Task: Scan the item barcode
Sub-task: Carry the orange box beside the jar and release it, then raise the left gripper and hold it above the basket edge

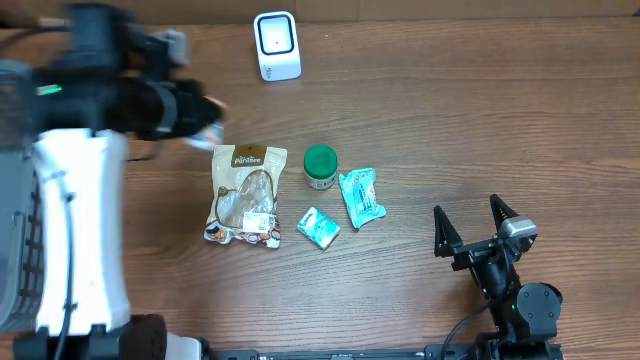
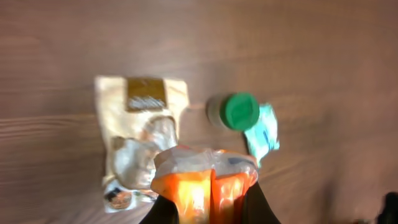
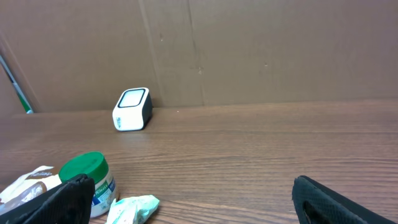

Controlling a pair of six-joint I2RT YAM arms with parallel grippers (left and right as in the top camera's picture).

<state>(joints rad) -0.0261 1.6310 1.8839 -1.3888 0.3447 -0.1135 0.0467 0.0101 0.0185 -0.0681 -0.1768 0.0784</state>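
My left gripper holds the orange packet, and the table is bare between the beige bag and the green-lidded jar. My left gripper needs to move over that gap and lower the orange packet.
My left gripper is shut on an orange packet with a clear crinkled top, holding it high above the table. The overhead view shows that arm raised and blurred at the upper left, its gripper above the beige bag. No barcode can be made out on the packet. The white scanner stands at the table's far edge, also seen in the right wrist view as the scanner. Low at the front right, my right gripper is open and holds nothing.
On the table lie a beige snack bag, a green-lidded jar and two teal packets. A brown wall backs the table behind the scanner.
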